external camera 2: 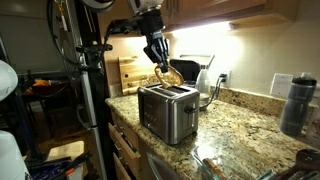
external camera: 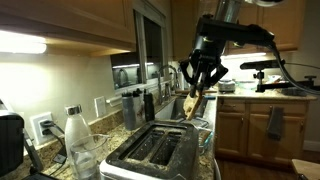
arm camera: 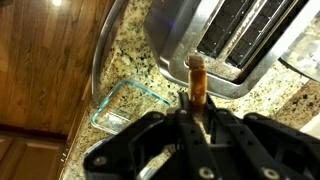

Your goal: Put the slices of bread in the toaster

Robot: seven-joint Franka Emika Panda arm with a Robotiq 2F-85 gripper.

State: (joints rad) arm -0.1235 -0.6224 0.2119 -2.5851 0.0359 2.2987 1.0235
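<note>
I need to move the slice over the toaster slot nearest the wooden floor, then lower it and let it go. The slice is hanging above the toaster's rim, short of that slot.
My gripper is shut on a slice of bread, which hangs edge-on and tilted below the fingers. It hovers just above the far end of the silver toaster. The toaster's long dark slots lie open, and I see nothing inside them from here. In the wrist view the slice sticks out toward the toaster's near rim. No other slice shows.
A clear glass container sits on the granite counter beside the toaster. A glass bottle with silver cap stands near it. A dark bottle, a cutting board and a sink are around.
</note>
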